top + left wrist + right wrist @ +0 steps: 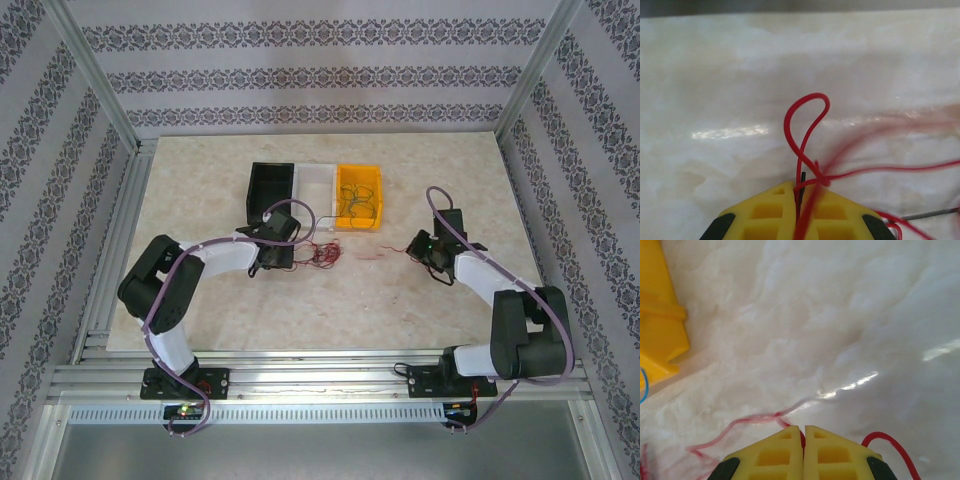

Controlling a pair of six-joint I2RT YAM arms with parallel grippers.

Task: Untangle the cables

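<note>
The robot's right gripper will next move up, outward and across the yellow bin, over the white bin (314, 197), and let go of its red cable there, because that bin is empty.
A small tangle of red cables (322, 254) lies on the table below the bins. My left gripper (268, 262) sits just left of it, shut on red cables with a black wire end between the yellow fingers (771, 210); a red loop (807, 125) sticks out past the tips. A loose red strand (375, 254) runs right toward my right gripper (420, 246). In the right wrist view the yellow fingers (830, 452) are shut on a red cable (887, 447) that curls out at the right, and a blurred strand (745, 422) trails away to the left.
Three bins stand in a row at the back: a black bin (270, 192), a white bin (316, 190) and a yellow bin (360, 196) holding blue-green and dark wires. The yellow bin's corner (657, 320) shows at the left of the right wrist view.
</note>
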